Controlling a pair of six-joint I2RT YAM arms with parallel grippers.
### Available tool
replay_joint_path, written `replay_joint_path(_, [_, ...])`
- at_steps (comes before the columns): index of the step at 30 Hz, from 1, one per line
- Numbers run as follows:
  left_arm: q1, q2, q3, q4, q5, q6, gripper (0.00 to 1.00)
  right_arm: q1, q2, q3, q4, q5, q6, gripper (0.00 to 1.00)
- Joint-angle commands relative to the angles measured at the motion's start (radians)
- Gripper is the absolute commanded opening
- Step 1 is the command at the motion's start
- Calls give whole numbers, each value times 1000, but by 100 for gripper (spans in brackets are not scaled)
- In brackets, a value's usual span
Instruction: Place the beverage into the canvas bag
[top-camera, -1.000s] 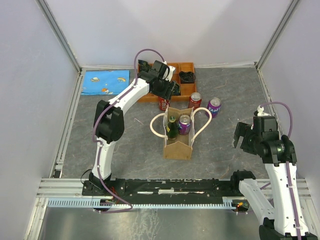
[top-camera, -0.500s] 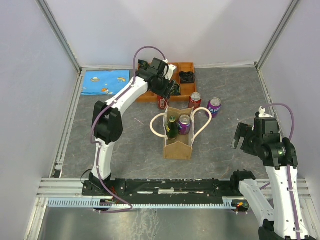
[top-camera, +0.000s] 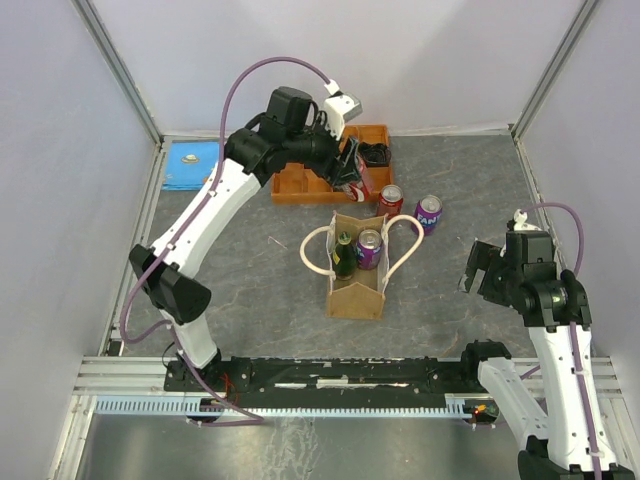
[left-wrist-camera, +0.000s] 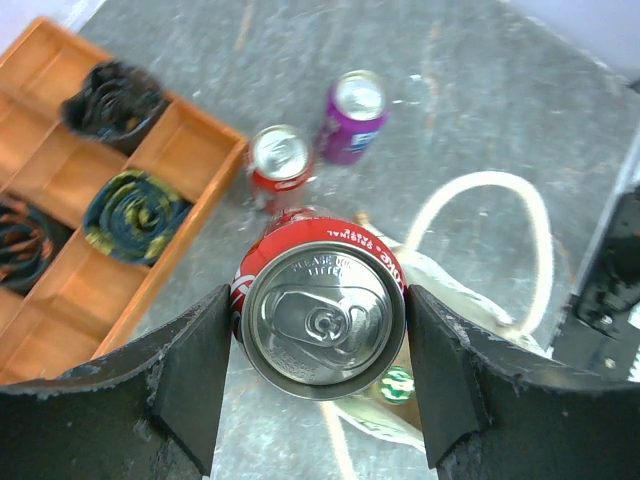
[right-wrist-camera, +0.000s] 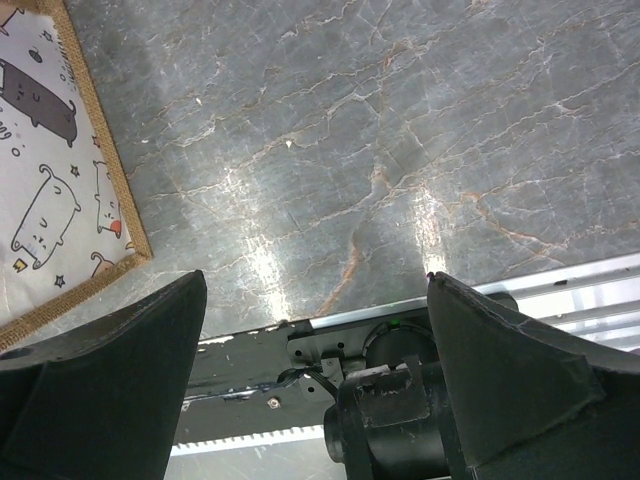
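My left gripper will next move back and then down to release the red can in the bag's near end beside its purple can, where there is free space.
The tan canvas bag with cream loop handles stands mid-table and holds a green bottle and a purple can. My left gripper is shut on a red cola can and holds it in the air just behind the bag's far edge. The bag's rim and a handle show below the can in the left wrist view. A second red can and a purple can stand on the table behind the bag. My right gripper is open and empty at the right.
An orange compartment tray with rolled-up cloth items stands at the back, under my left arm. A blue picture mat lies at the back left. The right wrist view shows the bag's printed side and the rail at the near edge.
My left arm has risen and swung right, lifting the red cola can off the table beside the tray to above the bag's far edge. The right arm barely moved.
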Motion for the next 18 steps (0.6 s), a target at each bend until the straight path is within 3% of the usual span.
replay_joint_path(1, [-65,-90,21,54,152,42,3,-4,-7,-4,46,-12,1,99])
replay_joint_path(18, [-291,-196,-276,54,12,198,3,-4,-70,-11,3,-4,8,99])
